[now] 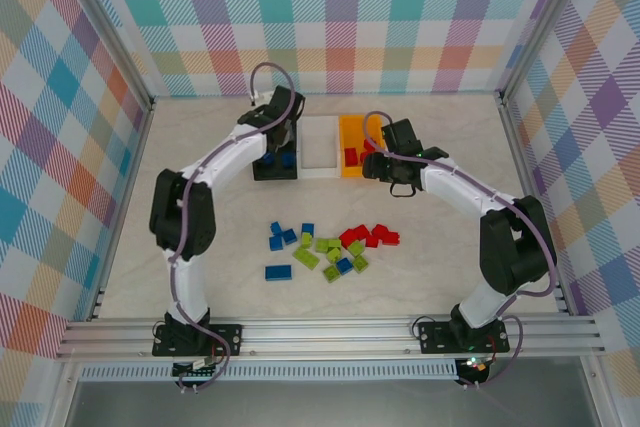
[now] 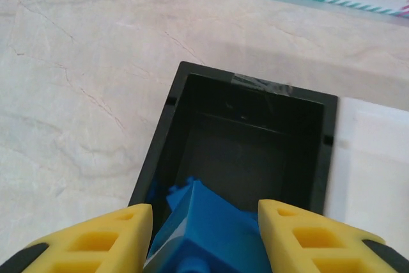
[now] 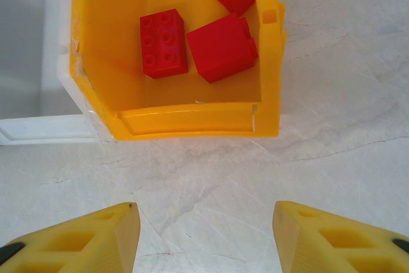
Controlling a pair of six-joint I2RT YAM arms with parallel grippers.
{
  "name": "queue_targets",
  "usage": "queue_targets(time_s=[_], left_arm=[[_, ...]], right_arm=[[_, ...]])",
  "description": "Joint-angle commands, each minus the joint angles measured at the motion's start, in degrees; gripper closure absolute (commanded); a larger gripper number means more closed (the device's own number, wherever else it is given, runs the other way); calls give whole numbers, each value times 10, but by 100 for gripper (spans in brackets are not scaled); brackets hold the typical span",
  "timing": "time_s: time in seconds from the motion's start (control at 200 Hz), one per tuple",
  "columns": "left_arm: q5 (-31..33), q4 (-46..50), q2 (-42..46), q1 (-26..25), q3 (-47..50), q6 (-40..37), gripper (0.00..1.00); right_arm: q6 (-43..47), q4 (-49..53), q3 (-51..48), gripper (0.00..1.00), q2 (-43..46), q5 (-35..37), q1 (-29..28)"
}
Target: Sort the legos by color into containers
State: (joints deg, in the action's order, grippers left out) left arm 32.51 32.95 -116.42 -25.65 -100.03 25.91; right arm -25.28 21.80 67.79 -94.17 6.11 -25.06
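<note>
I will next lower the blue lego (image 2: 211, 222) with my left gripper toward the bottom of the black container below it. I will release it there, where other blue pieces already lie.
My left gripper (image 2: 204, 238) is shut on a blue lego (image 2: 211, 222) and hangs over the far part of the black container (image 2: 182, 126), which has more blue pieces inside. From above, the left gripper (image 1: 277, 139) sits over that black container (image 1: 276, 176). My right gripper (image 3: 204, 234) is open and holds nothing, above bare table just short of the orange container (image 3: 192, 119). That container holds three red legos (image 3: 220, 46). In the top view the right gripper (image 1: 380, 165) is beside the orange container (image 1: 343, 127). Loose blue (image 1: 278, 272), green (image 1: 322, 252) and red (image 1: 368, 237) legos lie mid-table.
The white container (image 1: 318, 169) stands between the black and orange ones, touching both, with nothing visible inside it. Metal posts and checkered walls close in the table on three sides. Bare tabletop lies to the left and right of the loose pile.
</note>
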Motion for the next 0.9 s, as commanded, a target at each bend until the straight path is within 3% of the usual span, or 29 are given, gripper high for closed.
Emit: queue_targets(time_s=[0.0,0.19,0.34,0.545,0.68,0.895], left_arm=[[35,30,-41,8,-38,-4,70],[26,52,-96,8,-91,-8,65],[9,53,-83,4,-92,-4,38],[2,13,22,-27,-22,-1,15],[-20,-39,136,-55,89,20,0],[-66,-116,316,-113,302,76,0]], right_arm=[[-11,-19,-6,43,8,-11,0],[-10,-25,-17,42,15,-20,0],[-6,-25,-26,39,33,-40,0],[-4,-14,-42,38,76,-62,-4],[3,1,-60,38,107,-88,-21],[31,43,-97,38,140,-108,-78]])
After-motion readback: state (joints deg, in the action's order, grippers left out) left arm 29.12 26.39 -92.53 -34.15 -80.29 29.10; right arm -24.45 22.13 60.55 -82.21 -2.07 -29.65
